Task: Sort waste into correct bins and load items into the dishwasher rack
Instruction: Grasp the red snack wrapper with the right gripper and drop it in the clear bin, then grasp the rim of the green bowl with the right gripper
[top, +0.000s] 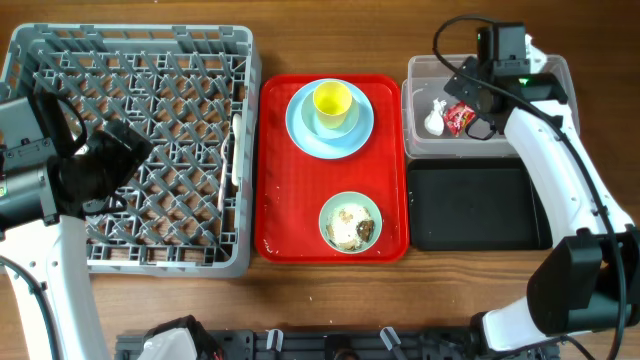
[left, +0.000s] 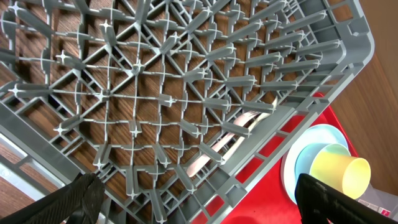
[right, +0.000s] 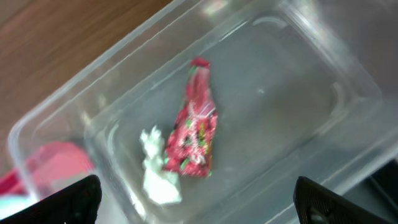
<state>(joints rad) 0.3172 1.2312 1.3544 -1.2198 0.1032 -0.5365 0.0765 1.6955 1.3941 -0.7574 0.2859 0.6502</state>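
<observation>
The robot's right gripper will next move back and to the left in the overhead view, then down onto the green bowl's near rim (top: 338, 249), because the bowl has food scraps in it.
The red snack wrapper (top: 460, 118) and the white tissue wad (top: 434, 120) lie in the clear tub (top: 420, 145). My right gripper (top: 478, 92) hovers open and empty above them. In the right wrist view the wrapper (right: 196, 137) and tissue (right: 158, 171) lie between my open fingers (right: 196, 199). The yellow cup (top: 332, 100) stands on the light blue plate (top: 330, 125). The green bowl (top: 350, 222) holds food scraps. White cutlery (top: 237, 150) lies in the grey rack (top: 150, 40). My left gripper (top: 110, 165) is open and empty above the rack (left: 161, 93).
The plate and bowl sit on a flat red tray (top: 285, 200) between the rack and the bins. The black tray (top: 478, 205) lies just in front of the clear tub. The left wrist view shows the cutlery (left: 230, 134) and the cup (left: 342, 174).
</observation>
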